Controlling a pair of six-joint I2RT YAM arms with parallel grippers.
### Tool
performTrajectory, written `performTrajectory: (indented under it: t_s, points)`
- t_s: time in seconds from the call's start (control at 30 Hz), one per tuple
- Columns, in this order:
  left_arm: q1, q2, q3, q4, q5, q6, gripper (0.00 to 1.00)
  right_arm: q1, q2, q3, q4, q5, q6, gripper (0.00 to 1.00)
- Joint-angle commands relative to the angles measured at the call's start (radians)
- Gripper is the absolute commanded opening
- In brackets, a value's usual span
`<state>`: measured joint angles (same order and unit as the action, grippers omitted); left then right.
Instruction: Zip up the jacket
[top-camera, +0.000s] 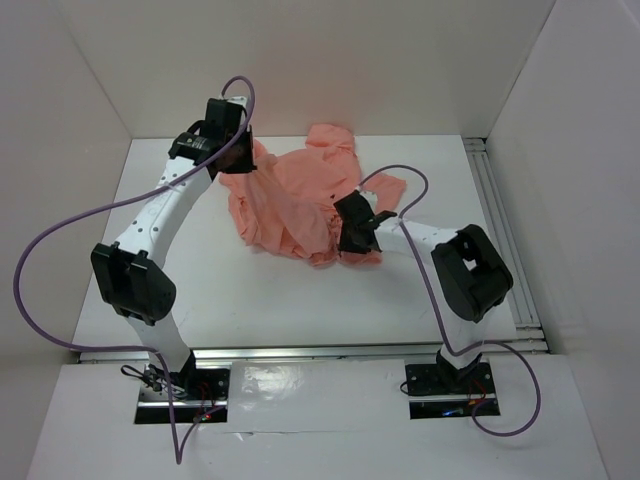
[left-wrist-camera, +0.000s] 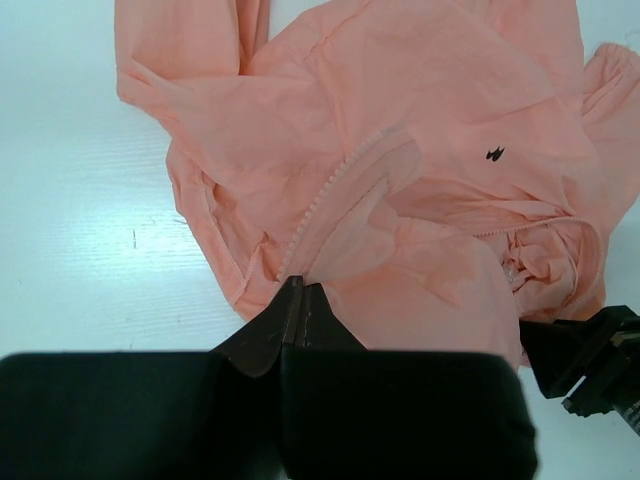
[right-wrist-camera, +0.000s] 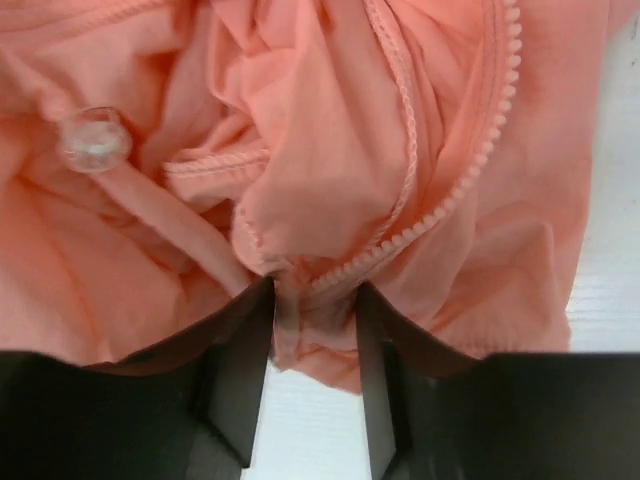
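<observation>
My left gripper holds the zipper edge. It needs to lift that edge next, carry it back to the jacket's near edge (top-camera: 280, 242) and let it go there, spreading the crumpled fabric.
The salmon-pink jacket (top-camera: 300, 195) lies crumpled at the middle back of the white table. My left gripper (top-camera: 238, 162) is at its far left edge; in the left wrist view (left-wrist-camera: 300, 290) it is shut on the fabric where a row of zipper teeth (left-wrist-camera: 320, 195) ends. My right gripper (top-camera: 352, 238) is at the jacket's near right edge. In the right wrist view (right-wrist-camera: 315, 290) its jaws stand apart with a bunch of fabric (right-wrist-camera: 330, 150) and zipper teeth (right-wrist-camera: 450, 200) between them. A small pale translucent pull (right-wrist-camera: 93, 138) lies to the left of them.
White walls close in the table on the left, back and right. An aluminium rail (top-camera: 500, 230) runs along the right side and another (top-camera: 300, 352) along the near edge. Purple cables (top-camera: 60, 240) loop beside both arms.
</observation>
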<state>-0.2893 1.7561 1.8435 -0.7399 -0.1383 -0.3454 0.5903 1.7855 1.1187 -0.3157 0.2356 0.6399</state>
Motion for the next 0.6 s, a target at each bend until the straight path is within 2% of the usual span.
performTrajectory:
  t_s: [0.0,0.17,0.3,0.33,0.43,0.5,0.53,0.57]
  points:
    - [0.002,-0.011,0.003,0.024,-0.023,-0.010,0.00,0.008,0.012,-0.028,-0.019,0.079,0.023,0.30]
    - [0.012,-0.001,0.065,0.014,-0.043,-0.001,0.00,0.008,-0.107,0.013,-0.094,0.154,0.003,0.00]
    - [0.012,-0.010,0.147,0.039,-0.096,0.013,0.00,-0.027,-0.222,0.111,-0.181,0.226,-0.084,0.00]
    - [0.022,-0.044,0.157,0.084,-0.142,0.035,0.00,-0.073,-0.326,0.172,-0.238,0.263,-0.142,0.00]
    - [0.032,-0.110,0.128,0.176,-0.132,0.078,0.00,-0.113,-0.395,0.233,-0.286,0.272,-0.218,0.00]
    - [0.032,-0.211,0.001,0.284,-0.077,0.152,0.00,-0.133,-0.451,0.265,-0.307,0.239,-0.305,0.00]
    - [0.032,-0.249,-0.059,0.419,-0.054,0.178,0.00,-0.133,-0.466,0.280,-0.307,0.214,-0.337,0.02]
    - [0.032,-0.286,-0.187,0.491,-0.002,0.199,0.00,-0.142,-0.478,0.289,-0.307,0.158,-0.383,0.03]
